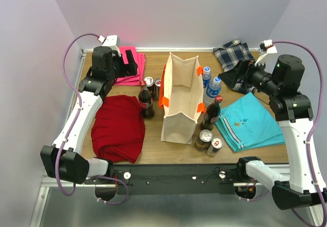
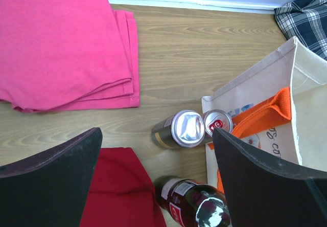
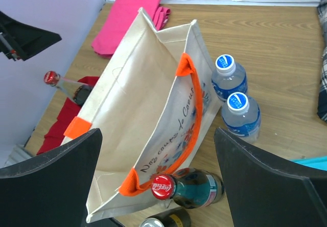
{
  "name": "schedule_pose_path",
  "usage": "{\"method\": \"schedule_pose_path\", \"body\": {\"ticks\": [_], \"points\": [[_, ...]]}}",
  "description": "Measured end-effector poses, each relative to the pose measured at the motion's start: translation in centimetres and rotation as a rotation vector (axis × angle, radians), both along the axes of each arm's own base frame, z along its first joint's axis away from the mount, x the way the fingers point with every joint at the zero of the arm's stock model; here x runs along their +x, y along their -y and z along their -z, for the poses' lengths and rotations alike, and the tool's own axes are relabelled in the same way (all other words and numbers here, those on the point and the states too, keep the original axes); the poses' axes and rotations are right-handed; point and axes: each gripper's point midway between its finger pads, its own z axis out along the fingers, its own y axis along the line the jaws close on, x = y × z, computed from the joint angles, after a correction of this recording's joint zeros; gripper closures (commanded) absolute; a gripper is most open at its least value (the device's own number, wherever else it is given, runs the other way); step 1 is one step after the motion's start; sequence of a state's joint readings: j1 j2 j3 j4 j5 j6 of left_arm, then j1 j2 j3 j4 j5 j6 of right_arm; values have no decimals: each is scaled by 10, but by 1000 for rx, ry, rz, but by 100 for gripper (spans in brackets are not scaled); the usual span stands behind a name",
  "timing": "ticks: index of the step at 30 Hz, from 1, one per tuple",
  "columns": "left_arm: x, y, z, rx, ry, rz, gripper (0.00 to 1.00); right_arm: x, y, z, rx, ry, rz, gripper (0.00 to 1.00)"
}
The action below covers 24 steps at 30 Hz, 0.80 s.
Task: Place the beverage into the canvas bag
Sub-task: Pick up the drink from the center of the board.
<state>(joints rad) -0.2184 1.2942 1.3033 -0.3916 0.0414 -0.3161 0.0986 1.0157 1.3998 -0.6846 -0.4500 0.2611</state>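
The robot needs to move its right gripper down next, around the second cola bottle's red-capped neck, which sticks up beside the bag, below the gripper.
The cream canvas bag with orange straps stands upright and open at the table's middle; its inside looks empty in the right wrist view. Left of it stand a cola bottle and two cans. On its right are two water bottles, a second cola bottle and two more cans. My left gripper hangs open above the pink cloth, well over the left cans. My right gripper is open and empty, high to the right of the bag.
A folded pink cloth lies at the back left and a red cloth at the front left. Teal shorts lie at the right and a plaid cloth at the back right. Walls close in three sides.
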Motion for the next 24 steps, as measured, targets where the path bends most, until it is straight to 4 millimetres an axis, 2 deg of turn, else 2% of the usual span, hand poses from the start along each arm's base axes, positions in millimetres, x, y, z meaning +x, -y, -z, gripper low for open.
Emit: {"method": "schedule_pose_path", "body": {"ticks": [7, 12, 16, 24], "points": [[0, 1, 0, -2, 0, 1, 1, -4, -11, -1, 15, -4, -54, 1], [-1, 3, 0, -3, -1, 5, 1, -3, -12, 8, 10, -36, -55, 2], [-1, 3, 4, -2, -8, 5, 1, -4, -11, 29, -3, -95, -44, 4], [-1, 2, 8, 0, -13, 4, 1, -16, -8, 89, -49, -249, 9, 9]]}}
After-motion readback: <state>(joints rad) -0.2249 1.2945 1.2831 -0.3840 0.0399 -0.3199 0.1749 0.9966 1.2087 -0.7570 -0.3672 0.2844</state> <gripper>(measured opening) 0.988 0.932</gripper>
